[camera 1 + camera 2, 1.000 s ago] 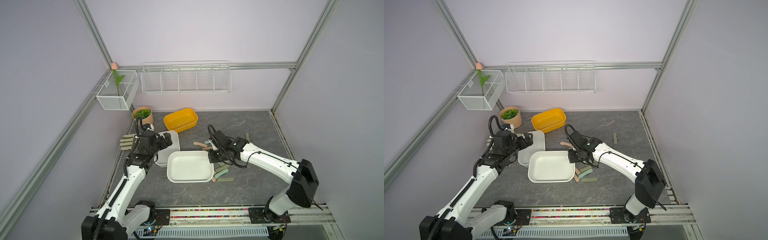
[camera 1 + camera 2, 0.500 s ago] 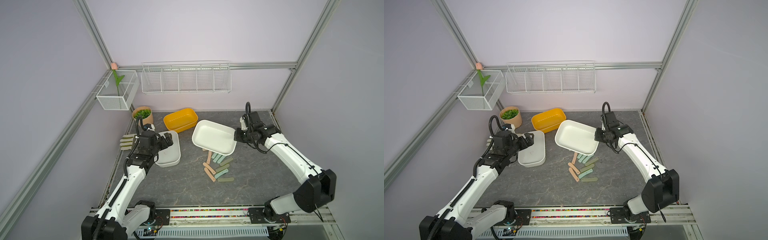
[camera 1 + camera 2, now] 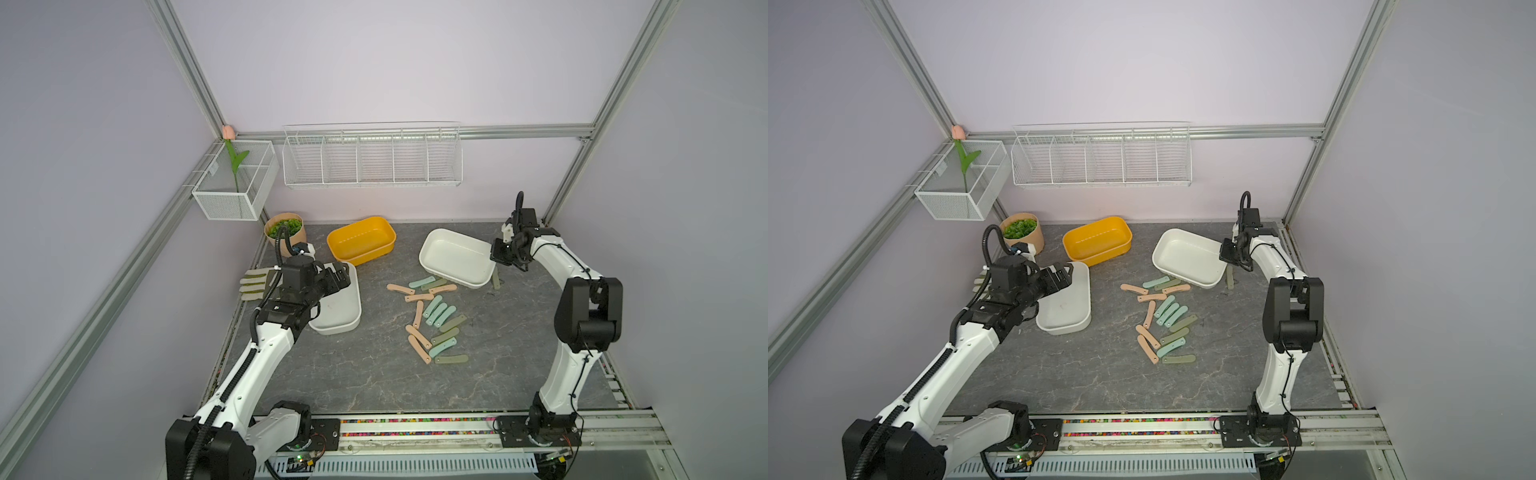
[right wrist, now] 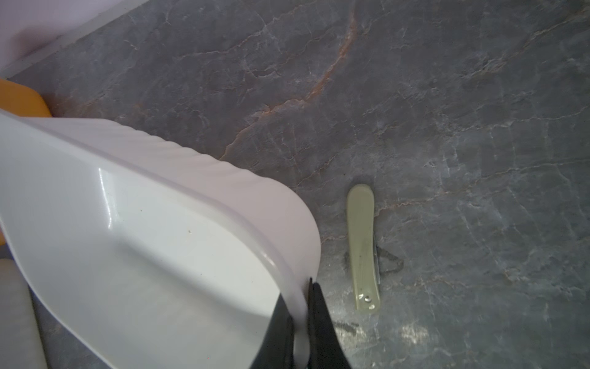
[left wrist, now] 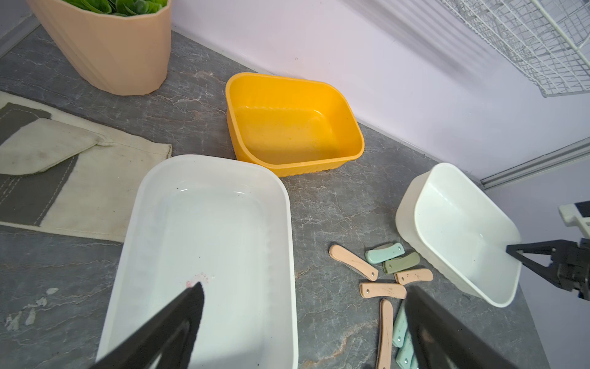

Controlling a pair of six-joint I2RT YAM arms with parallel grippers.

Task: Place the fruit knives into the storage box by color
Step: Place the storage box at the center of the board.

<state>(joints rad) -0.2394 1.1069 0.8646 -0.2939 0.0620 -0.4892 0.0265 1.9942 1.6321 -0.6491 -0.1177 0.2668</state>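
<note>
My right gripper should next carry the white box outward, lower it level onto the tabletop nearer the yellow box, and let go of the white box's rim, since the white box is still held tilted above the tabletop.
Several fruit knives in peach-pink, mint and olive lie scattered on the grey table's middle; the left wrist view shows some of these knives. One olive knife lies apart, beside a white storage box at the back right. My right gripper is shut on that box's rim, and the box is tilted. My left gripper hangs open over the edge of a second white box.
A yellow box stands at the back centre. A plant pot and a beige-and-olive glove are at the left. A wire rack and a mesh basket hang on the walls.
My right arm has carried the white box from the table's middle to the back right, uncovering the knives, and brought it lower. The left arm has moved slightly.
</note>
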